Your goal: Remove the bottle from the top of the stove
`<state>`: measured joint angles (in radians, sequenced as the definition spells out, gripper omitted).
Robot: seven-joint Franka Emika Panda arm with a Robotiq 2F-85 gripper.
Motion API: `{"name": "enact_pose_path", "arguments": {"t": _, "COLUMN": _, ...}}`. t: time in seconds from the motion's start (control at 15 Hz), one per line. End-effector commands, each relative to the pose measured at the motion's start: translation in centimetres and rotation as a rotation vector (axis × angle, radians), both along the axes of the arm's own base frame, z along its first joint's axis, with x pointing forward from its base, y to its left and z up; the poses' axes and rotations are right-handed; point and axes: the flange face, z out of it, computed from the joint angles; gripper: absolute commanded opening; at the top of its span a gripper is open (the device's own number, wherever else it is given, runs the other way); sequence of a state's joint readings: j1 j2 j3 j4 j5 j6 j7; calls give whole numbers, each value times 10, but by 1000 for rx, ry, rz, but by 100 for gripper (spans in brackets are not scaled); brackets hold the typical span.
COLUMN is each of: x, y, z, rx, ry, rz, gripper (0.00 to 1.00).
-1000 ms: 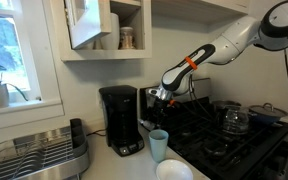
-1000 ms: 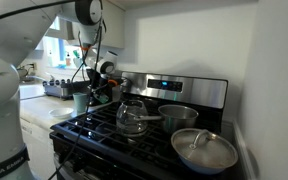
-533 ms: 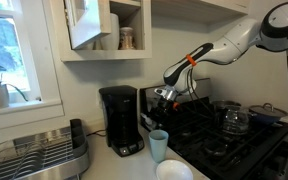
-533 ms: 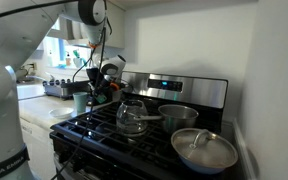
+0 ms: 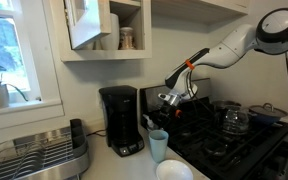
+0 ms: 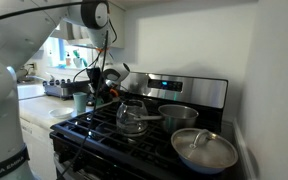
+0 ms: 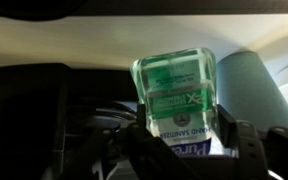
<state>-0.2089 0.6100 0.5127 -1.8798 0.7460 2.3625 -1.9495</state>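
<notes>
My gripper holds the bottle. Next, it will lower the bottle off the stove, down toward the counter (image 5: 141,151) between the coffee maker and the light blue cup, and let it go.
In the wrist view the bottle (image 7: 176,92) is a clear bluish-green sanitizer bottle with a green and white label. It stands upright between my two black fingers, which press on its upper part, near the cap. My gripper (image 7: 184,145) is shut on it. In both exterior views the gripper (image 5: 172,100) (image 6: 103,86) hangs over the near-counter edge of the black stove (image 5: 219,140) (image 6: 104,125), above the burner grates. The fingers hide only part of the bottle there. I cannot tell whether its base still touches the grate.
A light blue cup (image 5: 159,145) (image 6: 81,101) stands on the counter beside the stove, by a black coffee maker (image 5: 121,120). A glass kettle (image 5: 234,121) (image 6: 132,116), a pot (image 6: 177,115) and a lidded pan (image 6: 204,150) sit on the burners. There are also a white bowl (image 5: 174,170) and a dish rack (image 5: 34,155).
The gripper has shifted a little away from the coffee maker and further over the stove, with the arm lowering slightly. Nothing else has moved.
</notes>
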Motion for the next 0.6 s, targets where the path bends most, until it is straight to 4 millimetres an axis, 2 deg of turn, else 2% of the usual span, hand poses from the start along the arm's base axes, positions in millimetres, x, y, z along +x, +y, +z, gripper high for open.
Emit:
{"name": "enact_pose_path", "arguments": {"t": 0.0, "x": 3, "y": 3, "z": -11, "rx": 67, "ry": 12, "rz": -17, "gripper": 40}}
{"name": "enact_pose_path", "arguments": {"t": 0.27, "x": 5, "y": 6, "z": -19, "rx": 142, "ry": -8, "rz": -77, "gripper": 40}}
{"name": "enact_pose_path", "arguments": {"t": 0.53, "x": 6, "y": 2, "z": -22, "rx": 203, "ry": -33, "rz": -113, "gripper": 40}}
